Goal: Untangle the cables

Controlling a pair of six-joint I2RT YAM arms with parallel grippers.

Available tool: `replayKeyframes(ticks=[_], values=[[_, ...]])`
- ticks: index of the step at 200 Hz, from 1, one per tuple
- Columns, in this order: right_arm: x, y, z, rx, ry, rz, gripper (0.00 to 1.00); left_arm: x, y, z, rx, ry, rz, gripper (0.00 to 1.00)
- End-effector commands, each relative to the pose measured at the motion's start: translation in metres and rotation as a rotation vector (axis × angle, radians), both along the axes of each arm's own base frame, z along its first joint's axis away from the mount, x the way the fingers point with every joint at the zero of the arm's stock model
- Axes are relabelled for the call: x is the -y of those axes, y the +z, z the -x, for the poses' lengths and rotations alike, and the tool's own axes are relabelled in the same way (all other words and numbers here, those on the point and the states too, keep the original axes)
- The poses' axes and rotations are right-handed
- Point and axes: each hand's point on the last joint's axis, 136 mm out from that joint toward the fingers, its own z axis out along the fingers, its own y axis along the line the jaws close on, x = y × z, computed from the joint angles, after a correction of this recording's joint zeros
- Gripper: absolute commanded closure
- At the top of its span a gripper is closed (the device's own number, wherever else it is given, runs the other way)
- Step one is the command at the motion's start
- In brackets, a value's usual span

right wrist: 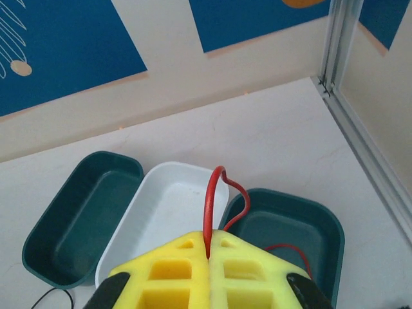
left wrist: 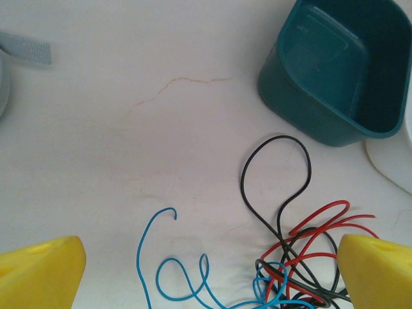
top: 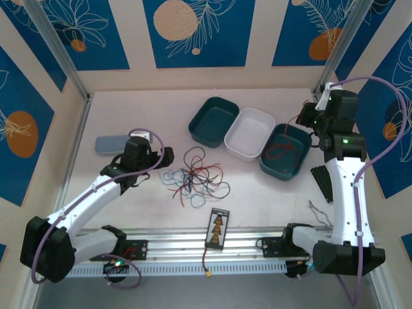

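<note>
The red cable [top: 280,151] already has its hanging length inside the teal tray, so I should next tip my right gripper downward and lower it into the tray beneath it to let the cable go.
The cables [top: 196,175] lie in a loose red, blue and black tangle on the white table. In the left wrist view the tangle [left wrist: 302,257] lies by the right finger, and a blue cable [left wrist: 174,277] curls out to its left. My left gripper [top: 164,162] sits just left of the pile, open [left wrist: 209,273], with nothing between its yellow fingers [left wrist: 38,270]. My right gripper [top: 310,119] hovers over the right teal tray [top: 297,164], shut [right wrist: 209,248] on a red cable [right wrist: 209,199]. That red cable [top: 280,151] hangs down into the tray [right wrist: 322,225].
A white tray [top: 257,122] and a second teal tray [top: 206,112] stand in a row left of the right tray. A grey case [top: 112,143] lies at the left. A black board [top: 217,228] with an orange-plug wire rests on the front rail [top: 180,248].
</note>
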Motion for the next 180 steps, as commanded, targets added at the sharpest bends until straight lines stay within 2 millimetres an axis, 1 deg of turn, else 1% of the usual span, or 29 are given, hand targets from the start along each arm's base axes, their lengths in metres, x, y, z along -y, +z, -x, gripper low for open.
replayKeyframes(ticks=[1, 38, 65, 115, 180], values=[[0.004, -0.026, 0.008, -0.080, -0.037, -0.043, 1.00, -0.002, -0.004, 0.001, -0.023, -0.004, -0.003, 0.00], [0.007, -0.073, 0.010, -0.208, -0.066, -0.072, 1.00, -0.001, -0.003, -0.001, -0.015, -0.001, 0.007, 0.00], [0.012, -0.104, 0.009, -0.293, -0.094, -0.070, 1.00, -0.001, -0.005, -0.002, -0.017, 0.005, 0.012, 0.00], [0.019, -0.144, 0.002, -0.405, -0.114, -0.048, 1.00, 0.000, -0.010, -0.002, -0.016, 0.010, 0.026, 0.00], [0.028, -0.193, -0.021, -0.512, -0.125, -0.033, 1.00, 0.001, -0.015, -0.003, -0.025, 0.008, 0.027, 0.00]])
